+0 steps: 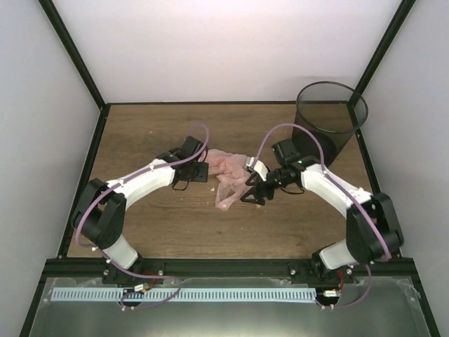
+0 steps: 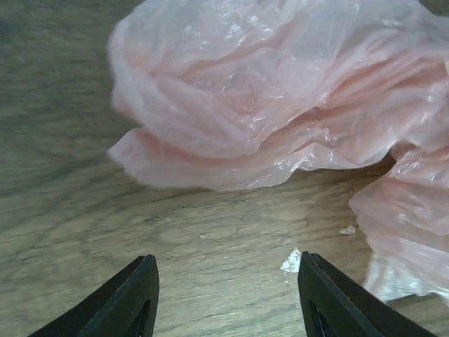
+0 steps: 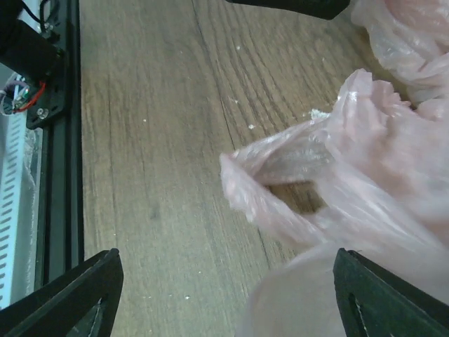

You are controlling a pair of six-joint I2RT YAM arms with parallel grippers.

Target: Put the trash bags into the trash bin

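The robot's right gripper will go down onto the fold of bag (image 1: 229,177) (image 3: 298,298) while turning toward the right in the wrist view, since the fold is below it and off-center between its fingers.
The crumpled pale-pink trash bag (image 1: 229,177) lies on the wooden table (image 1: 154,225) between the two grippers. It fills the upper part of the left wrist view (image 2: 280,98) and the right side of the right wrist view (image 3: 365,182). My left gripper (image 1: 198,172) is open and empty, just left of the bag, its fingertips (image 2: 133,295) over bare wood. My right gripper (image 1: 251,191) is wide open at the bag's right edge, with part of the bag between its spread fingers. The black mesh trash bin (image 1: 330,119) stands upright at the far right corner.
Small white crumbs (image 2: 291,262) lie on the wood near the bag. A black frame rail (image 3: 59,140) runs along the table's near edge. White walls enclose the table on three sides.
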